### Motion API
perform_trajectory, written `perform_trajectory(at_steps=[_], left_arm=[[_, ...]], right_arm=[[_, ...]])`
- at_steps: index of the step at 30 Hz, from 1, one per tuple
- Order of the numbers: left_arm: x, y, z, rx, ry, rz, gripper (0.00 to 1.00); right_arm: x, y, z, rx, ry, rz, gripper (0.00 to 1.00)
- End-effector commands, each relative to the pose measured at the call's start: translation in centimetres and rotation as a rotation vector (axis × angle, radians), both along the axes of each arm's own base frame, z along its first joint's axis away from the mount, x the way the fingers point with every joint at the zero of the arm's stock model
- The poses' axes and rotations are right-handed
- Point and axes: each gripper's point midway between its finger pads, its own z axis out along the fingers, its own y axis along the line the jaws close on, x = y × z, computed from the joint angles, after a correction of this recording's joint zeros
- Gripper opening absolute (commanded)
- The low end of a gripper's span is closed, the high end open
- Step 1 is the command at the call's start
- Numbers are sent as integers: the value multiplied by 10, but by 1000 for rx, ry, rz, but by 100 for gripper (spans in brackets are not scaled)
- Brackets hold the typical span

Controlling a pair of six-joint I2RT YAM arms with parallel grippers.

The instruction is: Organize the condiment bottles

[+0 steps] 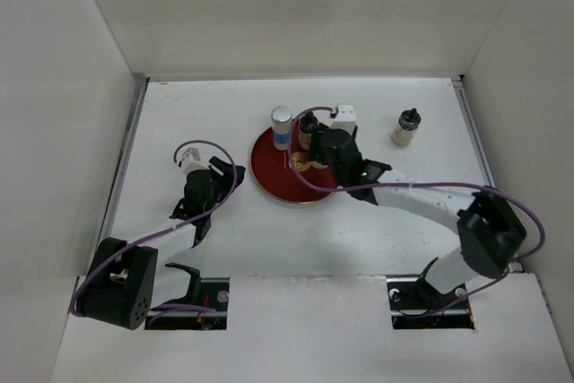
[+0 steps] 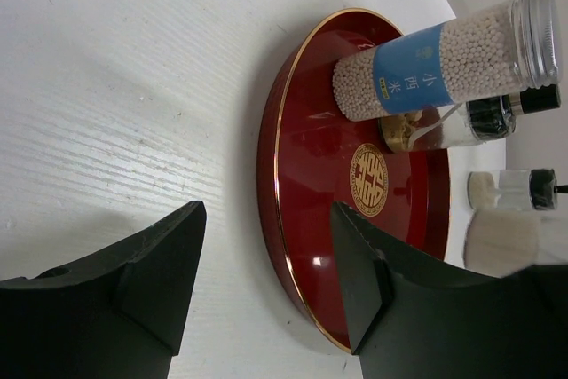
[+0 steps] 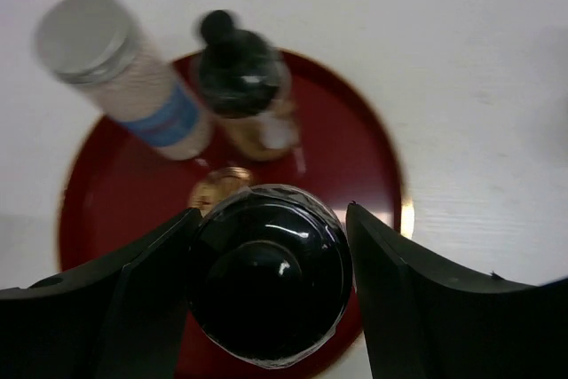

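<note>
My right gripper moves down and toward the left in the top view next, to the tray's bare patch (image 1: 280,173) (image 3: 146,209) below it, on the white bottle's near side.
A round red tray (image 1: 273,178) sits mid-table. On its far side stand a white bottle with a blue label (image 1: 282,128) and a short black-capped shaker (image 1: 307,128). Both show in the right wrist view, the bottle (image 3: 115,68) and the shaker (image 3: 240,77), and in the left wrist view, the bottle (image 2: 426,68) and the shaker (image 2: 444,126). My right gripper (image 1: 323,153) hangs over the tray (image 3: 364,157), shut on another black-capped shaker (image 3: 266,290). A third shaker (image 1: 405,128) stands on the table to the right. My left gripper (image 1: 218,173) is open and empty, left of the tray (image 2: 311,157).
White walls close in the table on the left, back and right. The tray's raised gold rim (image 2: 282,246) lies close in front of my left gripper's fingertips (image 2: 182,228).
</note>
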Motion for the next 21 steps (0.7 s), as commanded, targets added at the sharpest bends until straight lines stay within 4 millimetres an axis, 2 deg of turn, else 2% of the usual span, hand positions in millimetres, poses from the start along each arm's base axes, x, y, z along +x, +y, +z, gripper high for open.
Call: perform_trajectory(at_steps=[1,4,10,14,16,18,21], left_arm=[[5,1,11,-21,-50,8,56],[4,-1,13,-15,-59,2,56],[4,-1,12,-16,-54,5,56],[4,-1,11,-20,-50,3,56],[5,-2,11,-18,-49,4,56],[5,-1,10,-21,-45,5,56],[5,0,11,-18,-49,9,56]], right_arm=[[15,66,20,79,-71,127,60],[21,107,13,72,-65,201,60],[25,159,-9,60,-32,292,62],[21,173,-26,45,-10,315,70],[19,174,-30,49,0,314,83],[17,173,-25,57,-7,314,94],[12,162,-2,75,-39,312,99]])
